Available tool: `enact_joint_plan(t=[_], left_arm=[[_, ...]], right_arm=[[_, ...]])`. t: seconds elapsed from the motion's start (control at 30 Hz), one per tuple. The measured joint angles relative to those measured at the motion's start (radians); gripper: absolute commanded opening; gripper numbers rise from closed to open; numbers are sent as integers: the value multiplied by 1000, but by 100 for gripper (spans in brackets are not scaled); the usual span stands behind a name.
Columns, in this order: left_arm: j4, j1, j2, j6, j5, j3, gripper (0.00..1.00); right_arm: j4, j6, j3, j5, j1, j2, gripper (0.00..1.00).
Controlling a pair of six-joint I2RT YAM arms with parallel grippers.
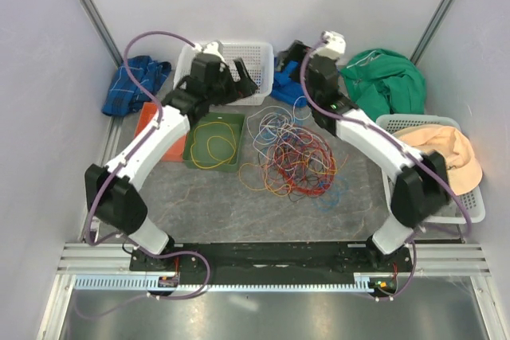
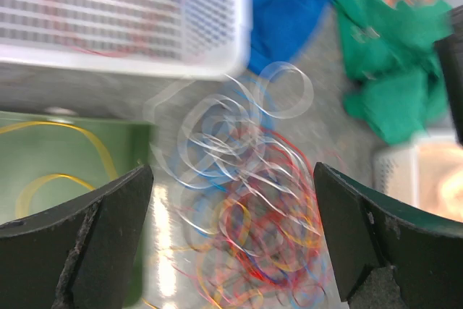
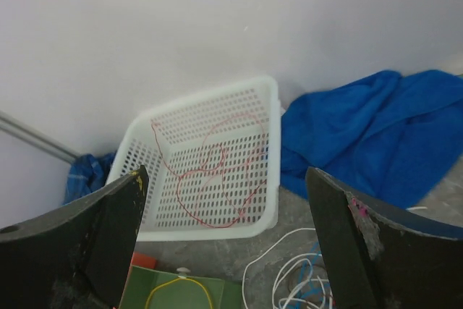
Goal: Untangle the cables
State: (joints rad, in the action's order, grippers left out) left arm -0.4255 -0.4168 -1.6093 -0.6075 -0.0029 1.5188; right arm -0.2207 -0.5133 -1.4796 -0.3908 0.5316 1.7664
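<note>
My right gripper will next move back and down from the blue towel and tip onto the tangle's edge toward the peach cloth, where red cable lies exposed.
A tangle of red, orange, yellow, white and blue cables (image 1: 293, 158) lies on the grey table top between the arms, blurred in the left wrist view (image 2: 249, 208). One yellow cable (image 1: 217, 146) is coiled in the green tray (image 1: 193, 149). A single red cable (image 3: 217, 171) lies in the white basket (image 3: 271, 164). My left gripper (image 1: 241, 79) hangs open over the basket's front edge, its jaws wide apart and nothing between them (image 2: 231, 251). My right gripper (image 1: 292, 58) is open and empty too (image 3: 224, 244), hovering behind the tangle and facing the basket.
A blue towel (image 1: 284, 87) lies beside the basket, a green cloth (image 1: 386, 84) at the back right, a checked blue cloth (image 1: 131, 85) at the back left. An orange tray (image 1: 150, 129) sits left of the green one. A second white basket (image 1: 476, 211) holds a peach cloth (image 1: 446, 153).
</note>
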Motion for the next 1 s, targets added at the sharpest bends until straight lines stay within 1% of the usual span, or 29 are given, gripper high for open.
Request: enact_joint_plan(t=[0.07,0.17,0.23,0.33,0.47,0.53,0.63,0.73,0.8,0.87,0.93,1.0], left_arm=[[35,-80,33,2,-25,-38,100],[103,-193,88,-6,-31,-153,100],[140,-227,119,-35,-27,-243,99],[203,-236,150,-105,-18,-398,100],[214,-278,148,-130,-13,-469,100],[250,-337,154,-137,-10,-488,100],[299,-394,190,-146,-10,-532,100],[333,-423,250,-153,-17,-592,100],[343,-430,279,-155,-23,-616,100],[357,-438,300,-155,-30,-632,100],[368,-446,313,-156,-38,-646,100],[378,-455,322,-157,-45,-664,100]], right_arm=[[-11,-32,119,-40,-4,-146,98],[-14,-80,282,-77,-3,-319,98],[-4,-100,371,-88,3,-383,98],[47,-121,508,-112,25,-447,98],[158,-141,687,-134,54,-552,98],[215,-150,762,-136,56,-637,98],[268,-158,823,-134,55,-753,98],[311,-165,873,-129,60,-867,97],[320,-167,908,-127,61,-912,95],[331,-169,938,-124,61,-916,93],[333,-169,966,-121,61,-880,93],[334,-168,980,-119,61,-812,92]])
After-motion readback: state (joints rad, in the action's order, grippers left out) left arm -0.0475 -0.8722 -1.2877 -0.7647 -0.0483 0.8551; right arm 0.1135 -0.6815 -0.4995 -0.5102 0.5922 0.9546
